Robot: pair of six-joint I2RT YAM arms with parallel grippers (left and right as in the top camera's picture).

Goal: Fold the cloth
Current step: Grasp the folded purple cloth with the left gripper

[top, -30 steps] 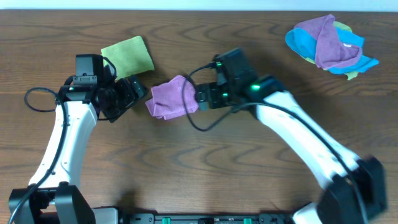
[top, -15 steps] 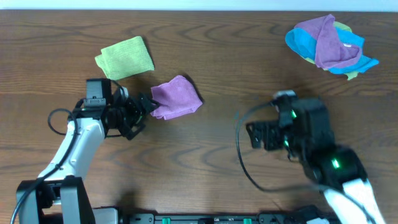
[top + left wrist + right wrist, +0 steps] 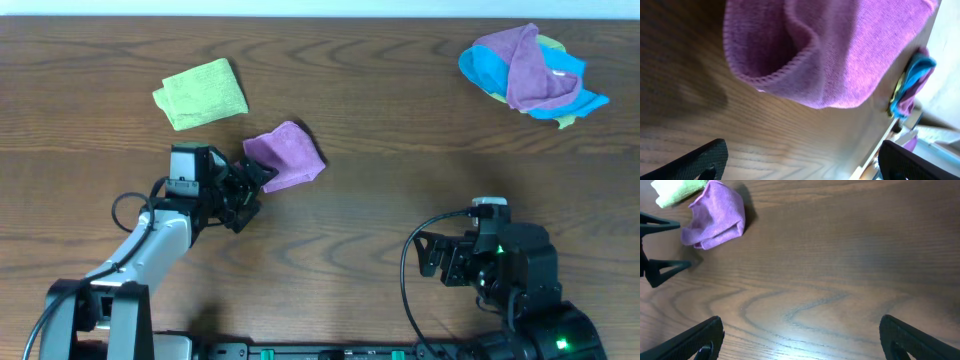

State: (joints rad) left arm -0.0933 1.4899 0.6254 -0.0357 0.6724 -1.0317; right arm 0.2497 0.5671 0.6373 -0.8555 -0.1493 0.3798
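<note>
My left gripper needs to go down next and move its open fingers toward the purple cloth (image 3: 286, 157), onto the cloth's near edge, because the raised fold there faces them.
The purple cloth (image 3: 286, 157) lies folded in a small bundle on the wooden table, left of centre. My left gripper (image 3: 256, 183) is open and empty, just at the cloth's lower-left edge. In the left wrist view the cloth (image 3: 840, 50) fills the top, just beyond the open gripper (image 3: 800, 162). My right gripper (image 3: 420, 258) is open and empty near the front right, far from the cloth. In the right wrist view the cloth (image 3: 715, 222) sits at the top left, far beyond the open gripper (image 3: 800, 340).
A folded green cloth (image 3: 202, 93) lies at the back left, also in the right wrist view (image 3: 677, 191). A pile of blue, purple and yellow cloths (image 3: 530, 70) lies at the back right. The table's far edge runs along the top.
My right gripper has left the purple cloth and drawn back to the front right. My left gripper has moved right, down and toward the front, to the cloth's lower-left edge. The cloth stays put.
</note>
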